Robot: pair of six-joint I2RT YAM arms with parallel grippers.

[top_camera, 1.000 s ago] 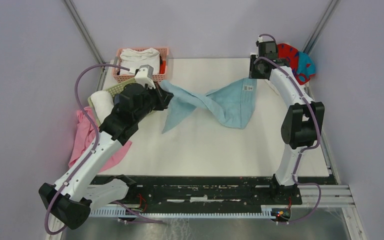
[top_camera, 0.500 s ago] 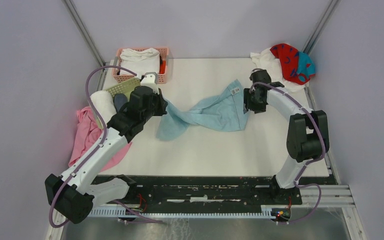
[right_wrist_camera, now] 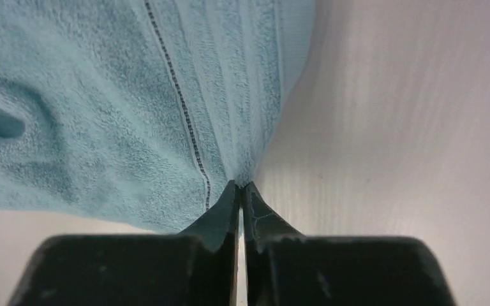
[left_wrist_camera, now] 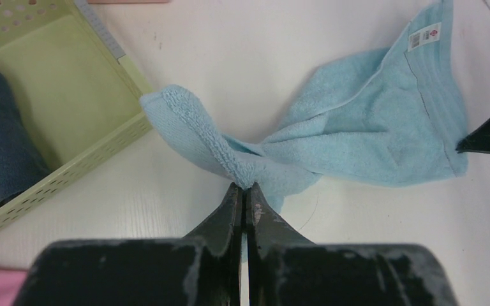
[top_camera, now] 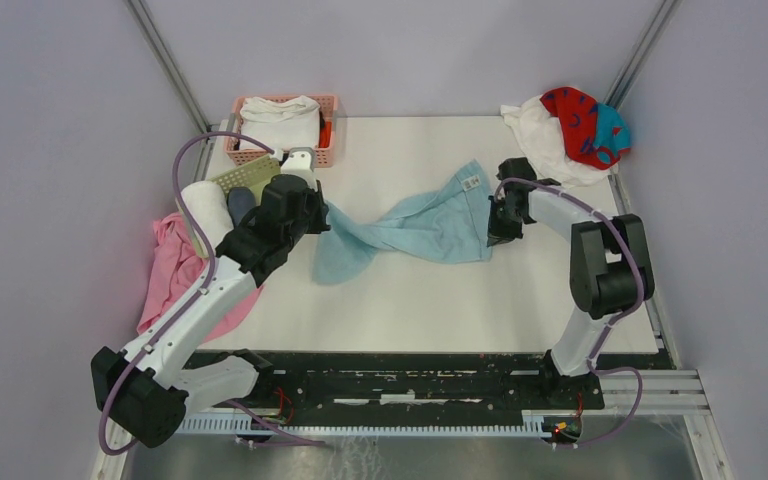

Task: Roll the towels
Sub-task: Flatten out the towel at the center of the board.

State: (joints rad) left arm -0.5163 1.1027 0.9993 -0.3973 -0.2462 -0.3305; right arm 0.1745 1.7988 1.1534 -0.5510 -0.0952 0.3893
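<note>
This end of the towel still hangs raised, so my left gripper will next move back and down toward the bare tabletop at the towel's near side and release the bunched fold.
The small light blue towel [top_camera: 420,225] lies twisted across the middle of the table. My left gripper [top_camera: 322,215] is shut on a bunched fold at its left end; in the left wrist view the fingertips [left_wrist_camera: 244,186] pinch the blue terry [left_wrist_camera: 370,127]. My right gripper [top_camera: 495,232] is shut on the towel's right edge, and the right wrist view shows its tips [right_wrist_camera: 240,183] nipping the hem of the cloth [right_wrist_camera: 102,115]. The white towel [top_camera: 540,135] and the red towel with teal marks [top_camera: 575,115] lie heaped at the back right corner.
A pink basket [top_camera: 332,103] at the back left holds a folded white cloth [top_camera: 280,118]. Beside it a green basket [top_camera: 245,175] holds a white roll [top_camera: 205,205] and a dark blue roll [top_camera: 241,203]. A plain pink cloth [top_camera: 170,270] hangs over the left edge.
My right arm came from the back right corner down to the blue towel's right edge and shut on it. The left arm drew the towel's left end slightly nearer.
</note>
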